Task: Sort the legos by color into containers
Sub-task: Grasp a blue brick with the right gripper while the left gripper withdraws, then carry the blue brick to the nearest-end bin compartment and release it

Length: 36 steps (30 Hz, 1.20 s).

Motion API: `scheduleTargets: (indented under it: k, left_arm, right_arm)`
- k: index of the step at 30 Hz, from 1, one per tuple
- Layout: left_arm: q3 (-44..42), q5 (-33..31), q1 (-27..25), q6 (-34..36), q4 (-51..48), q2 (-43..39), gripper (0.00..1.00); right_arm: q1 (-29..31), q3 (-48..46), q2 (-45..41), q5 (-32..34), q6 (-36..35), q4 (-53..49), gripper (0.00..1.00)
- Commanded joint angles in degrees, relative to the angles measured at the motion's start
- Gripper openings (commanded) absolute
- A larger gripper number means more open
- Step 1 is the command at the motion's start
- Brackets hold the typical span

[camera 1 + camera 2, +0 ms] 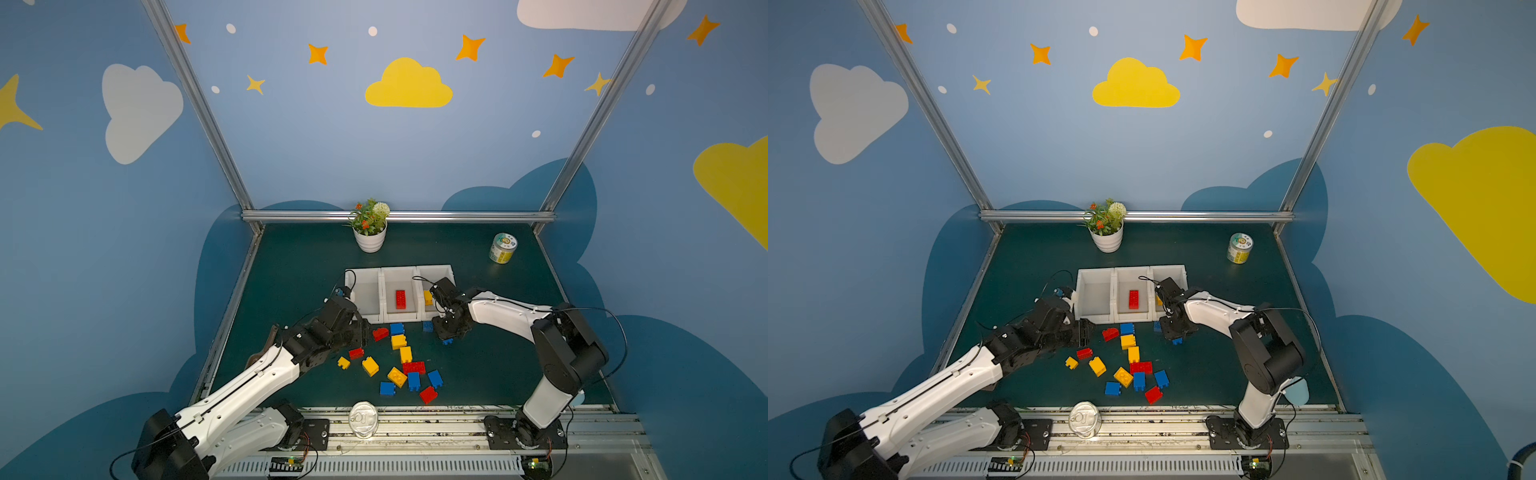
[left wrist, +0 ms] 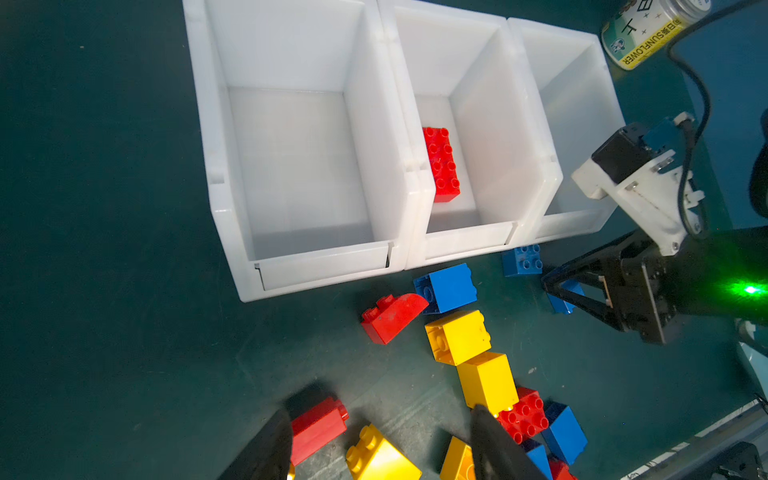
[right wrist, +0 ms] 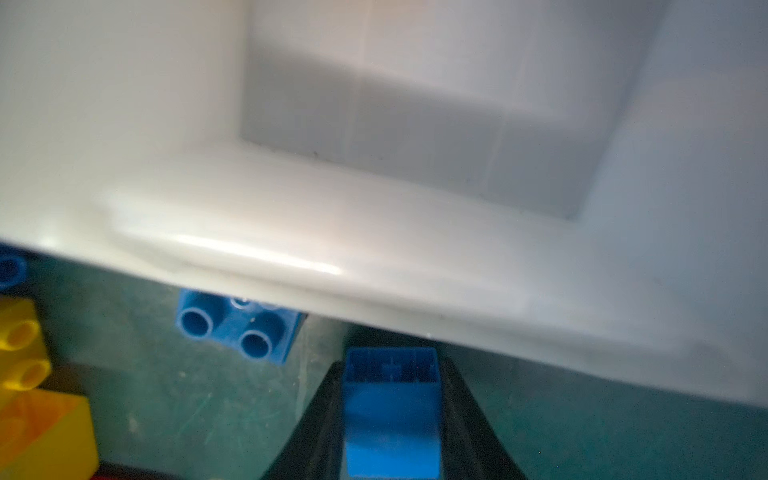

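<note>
Next, my right gripper needs to move up and outward to release the blue lego over the empty container (image 1: 366,295), since that lies outward of my gripper, beyond the middle one.
Three white containers (image 1: 381,291) (image 1: 1114,291) (image 2: 399,137) stand joined in a row. The middle one holds a red lego (image 1: 400,299) (image 2: 442,166), the right one a yellow lego (image 1: 427,297), and the left one shows nothing inside. Red, blue and yellow legos (image 1: 399,341) lie scattered in front. My right gripper (image 1: 447,337) (image 1: 1177,337) (image 3: 390,368) is shut on a small blue lego (image 3: 390,415) (image 1: 447,342), low over the mat before the right container. My left gripper (image 1: 360,332) (image 2: 382,413) is open over the scatter, with a red lego (image 2: 320,428) beside one finger.
A white flower pot (image 1: 370,240) stands at the back and a yellow-green can (image 1: 503,248) at the back right. Another blue lego (image 1: 428,326) (image 3: 237,328) lies against the bins' front wall. A clear round lid (image 1: 363,419) sits on the front rail.
</note>
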Motion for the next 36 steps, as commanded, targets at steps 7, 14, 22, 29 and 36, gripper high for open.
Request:
scheduleTargets:
  k: [7, 14, 22, 29, 36]
  left_arm:
    - [-2.00, -1.68, 0.38, -0.42, -0.04, -3.45, 0.68]
    - [-3.99, -1.89, 1.31, -1.28, -0.19, -6.37, 0.69]
    - [-6.50, -1.09, 2.47, -3.17, -2.21, -10.61, 0.68]
    - [-7.69, -0.69, 2.57, -4.53, -4.60, -13.79, 0.68]
    - [-9.24, -0.56, 2.64, -5.52, -5.51, -15.80, 0.69]
  right_arm:
    - [5.44, 2.20, -4.60, -1.25, 3.03, -6.07, 0.23]
    - [8.41, 19.07, -3.75, -3.60, 0.23, -10.51, 0.22]
    - [11.03, 48.27, 16.32, -7.70, -3.65, -14.83, 0.22]
    - [12.60, 65.96, 31.19, -7.65, -2.61, -20.87, 0.23]
    - [13.02, 66.81, 33.08, -8.97, -2.51, -20.38, 0.38]
